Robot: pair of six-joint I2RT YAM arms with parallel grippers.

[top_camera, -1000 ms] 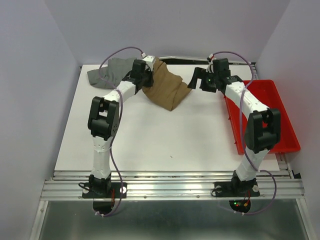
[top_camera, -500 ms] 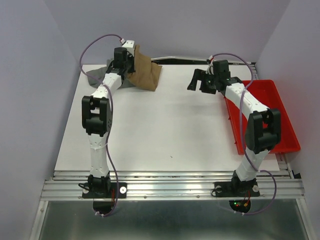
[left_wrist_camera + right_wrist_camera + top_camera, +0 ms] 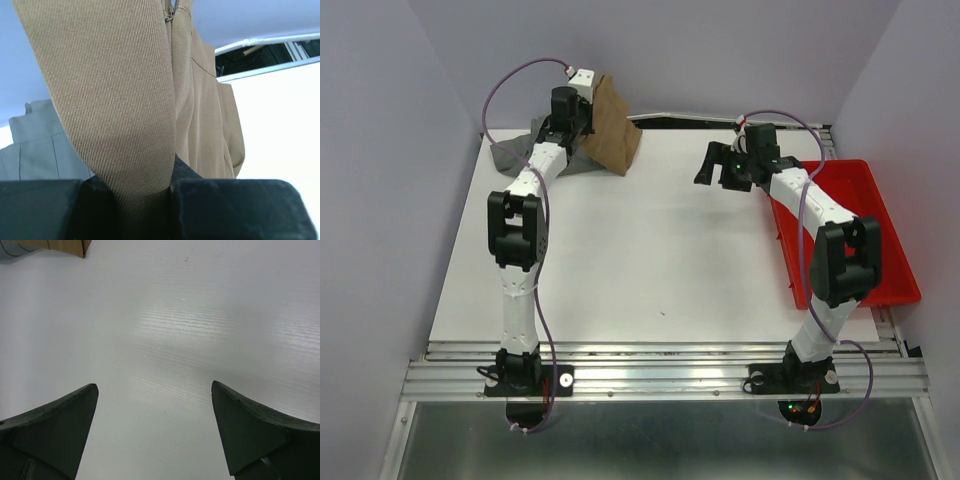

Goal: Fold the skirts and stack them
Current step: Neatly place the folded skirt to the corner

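The folded grey skirt (image 3: 513,153) is below my left gripper and to the left in the top view, so next my left gripper should go down that way and release the tan skirt (image 3: 613,128) on it.
My left gripper (image 3: 582,92) is shut on the tan skirt (image 3: 613,128) and holds it up at the table's far left corner, with the lower end of the skirt touching the table. In the left wrist view the tan skirt (image 3: 125,100) is pinched between my jaws and hangs away from them. A grey skirt (image 3: 512,153) lies folded on the table under and left of the tan one; it also shows in the left wrist view (image 3: 35,145). My right gripper (image 3: 708,165) is open and empty above bare table at the far right.
A red bin (image 3: 855,235) lies along the table's right edge beside my right arm. The white table (image 3: 650,260) ends at a dark gap by the back wall (image 3: 680,121). Purple walls close in on the left, back and right.
My left gripper has carried the tan skirt from the table's far middle up and left to above the grey skirt. My right gripper has stayed open near its place.
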